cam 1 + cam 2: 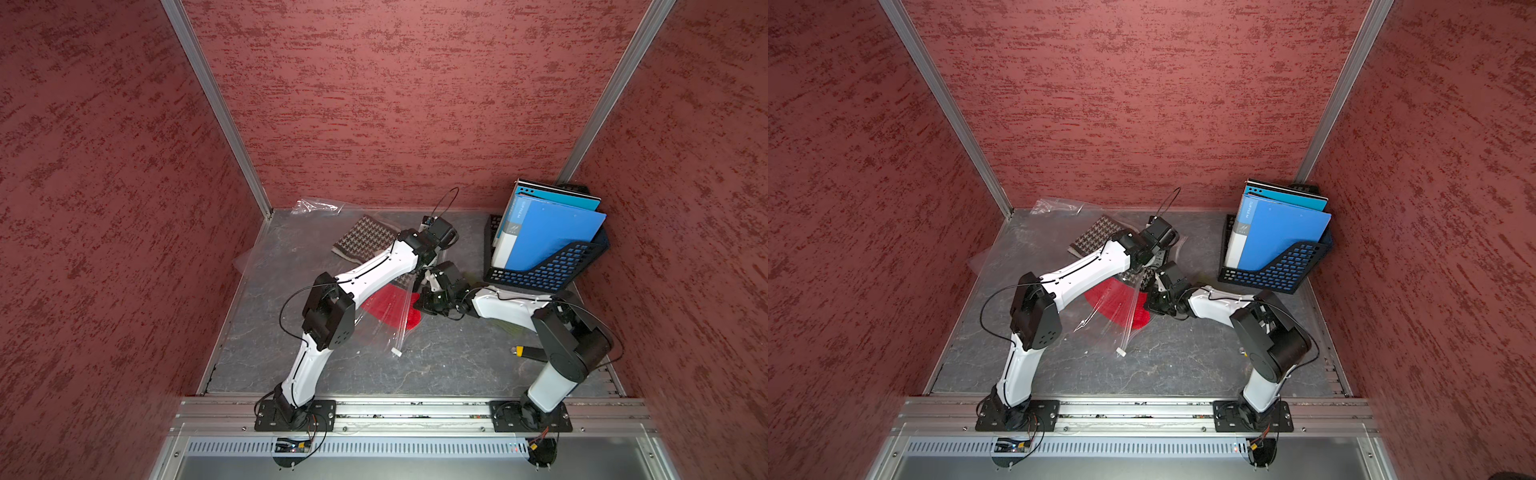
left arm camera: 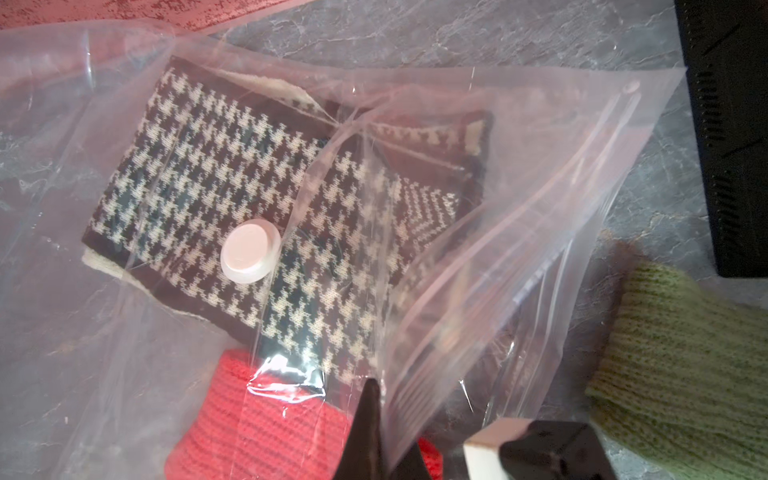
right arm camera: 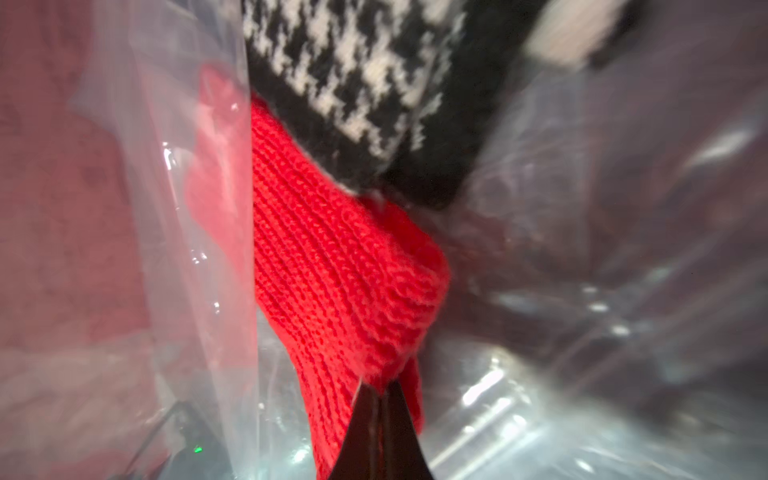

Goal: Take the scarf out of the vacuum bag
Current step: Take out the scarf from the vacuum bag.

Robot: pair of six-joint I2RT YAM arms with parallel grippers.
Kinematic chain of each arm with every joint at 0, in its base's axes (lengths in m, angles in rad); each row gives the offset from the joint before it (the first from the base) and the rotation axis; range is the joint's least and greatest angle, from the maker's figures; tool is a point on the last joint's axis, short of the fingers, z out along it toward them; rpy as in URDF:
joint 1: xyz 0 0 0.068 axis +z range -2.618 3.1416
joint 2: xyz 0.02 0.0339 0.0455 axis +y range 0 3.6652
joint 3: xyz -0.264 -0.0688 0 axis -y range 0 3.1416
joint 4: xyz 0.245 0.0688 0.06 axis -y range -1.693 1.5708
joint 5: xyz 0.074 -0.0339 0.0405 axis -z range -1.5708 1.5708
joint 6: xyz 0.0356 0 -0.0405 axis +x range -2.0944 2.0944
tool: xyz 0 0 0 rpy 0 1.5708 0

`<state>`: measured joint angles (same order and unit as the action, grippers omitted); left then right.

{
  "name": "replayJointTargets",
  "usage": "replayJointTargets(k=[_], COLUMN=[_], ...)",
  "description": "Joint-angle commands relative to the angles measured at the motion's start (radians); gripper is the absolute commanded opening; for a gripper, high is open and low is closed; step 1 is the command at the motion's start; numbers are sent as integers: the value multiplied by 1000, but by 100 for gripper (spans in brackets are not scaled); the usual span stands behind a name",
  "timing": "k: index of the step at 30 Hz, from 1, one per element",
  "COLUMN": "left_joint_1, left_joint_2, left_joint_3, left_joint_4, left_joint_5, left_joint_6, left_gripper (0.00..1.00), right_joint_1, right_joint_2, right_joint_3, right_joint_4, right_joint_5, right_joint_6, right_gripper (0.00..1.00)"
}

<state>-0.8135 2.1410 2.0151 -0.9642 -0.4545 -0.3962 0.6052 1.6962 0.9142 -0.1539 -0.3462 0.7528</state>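
My right gripper pulls from the bag's opening to the bare tabletop [image 1: 484, 344] beside the yellow-tipped tool and releases the red cloth next, as it lies against the scarf.
The scarf [image 2: 249, 187], in black-and-cream houndstooth, lies folded inside the clear vacuum bag [image 2: 519, 199] under its round white valve cap [image 2: 249, 251]. In both top views the scarf [image 1: 361, 241] [image 1: 1096, 235] shows beside the left arm at the back of the table. My left gripper [image 2: 382, 415] is shut on the bag's plastic near the zip-seal strip. My right gripper [image 3: 380, 388] is inside the bag's mouth, shut on a red knit cloth [image 3: 332, 257] that lies against the scarf [image 3: 353, 62]. The bag's white slider clip [image 1: 397, 352] rests on the table.
A black mesh file rack [image 1: 548, 266] with blue folders [image 1: 552, 232] stands at the back right. A green knit piece [image 2: 681, 365] lies outside the bag near the rack. A far corner of the vacuum bag [image 1: 316, 205] reaches the back wall, and a yellow-tipped tool [image 1: 523, 352] lies under the right arm.
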Motion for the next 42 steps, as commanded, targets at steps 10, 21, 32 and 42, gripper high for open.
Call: replayJointTargets(k=[10,21,32,42], left_joint_1=[19,33,43,65], left_joint_2=[71,76,71,96], left_joint_3=[-24,2,7,42], left_joint_4=[38,50,56,59], left_joint_5=[0,11,15,16], left_joint_6=[6,29,43,46], left_gripper=[0,0,0,0], right_joint_1=[-38,-44,-102,-145], right_joint_2=[-175,-437,-424,-443], right_joint_3=[-12,-73,-77,-144], right_joint_4=[-376,-816,-1043,-1024], right_joint_5=[234,538,732,716], right_joint_6=[-57,158,296,289], right_gripper=[0,0,0,2])
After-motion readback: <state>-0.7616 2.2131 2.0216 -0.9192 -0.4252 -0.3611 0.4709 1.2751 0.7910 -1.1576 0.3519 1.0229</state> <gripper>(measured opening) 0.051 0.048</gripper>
